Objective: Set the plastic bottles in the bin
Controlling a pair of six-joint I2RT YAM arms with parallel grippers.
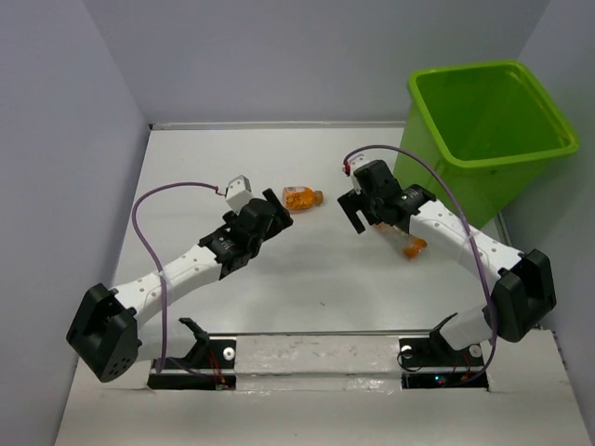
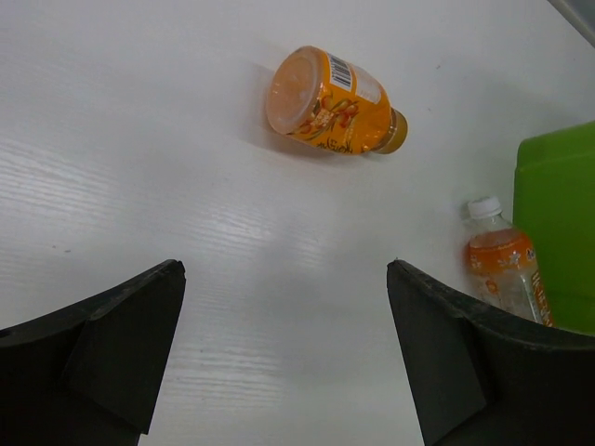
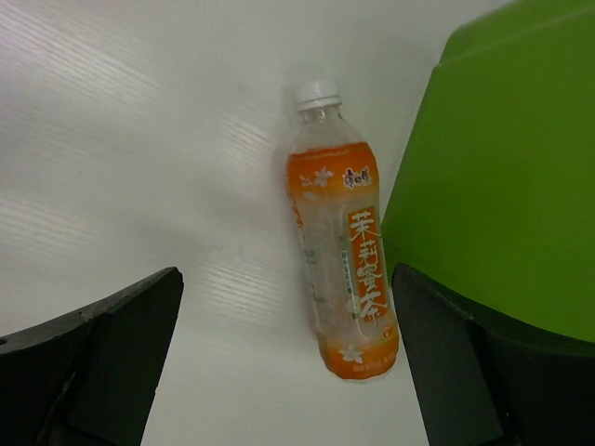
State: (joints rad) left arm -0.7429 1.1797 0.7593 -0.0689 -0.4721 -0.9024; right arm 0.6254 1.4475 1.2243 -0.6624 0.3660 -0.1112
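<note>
I need to lower my right gripper over the slim bottle's orange band (image 3: 331,168) by its white cap next, with a finger on each side, because the bin's side leaves room there.
The lime-green bin (image 1: 493,121) stands at the far right; no bottle shows inside it. A short orange bottle (image 1: 302,198) lies on its side at mid-table, just beyond my open, empty left gripper (image 1: 274,217); it also shows in the left wrist view (image 2: 330,102), ahead of the gripper (image 2: 284,266). A slim orange-labelled bottle with a white cap (image 3: 342,251) lies beside the bin wall (image 3: 502,167). My right gripper (image 3: 287,269) is open above it, with the bottle's base near the right finger. In the top view the right gripper (image 1: 353,208) and arm partly hide this bottle (image 1: 413,247).
White table between grey walls. The bin's near corner (image 2: 558,214) sits close to the slim bottle (image 2: 502,269). Both arm bases are at the near edge, each with a purple cable looping above its arm.
</note>
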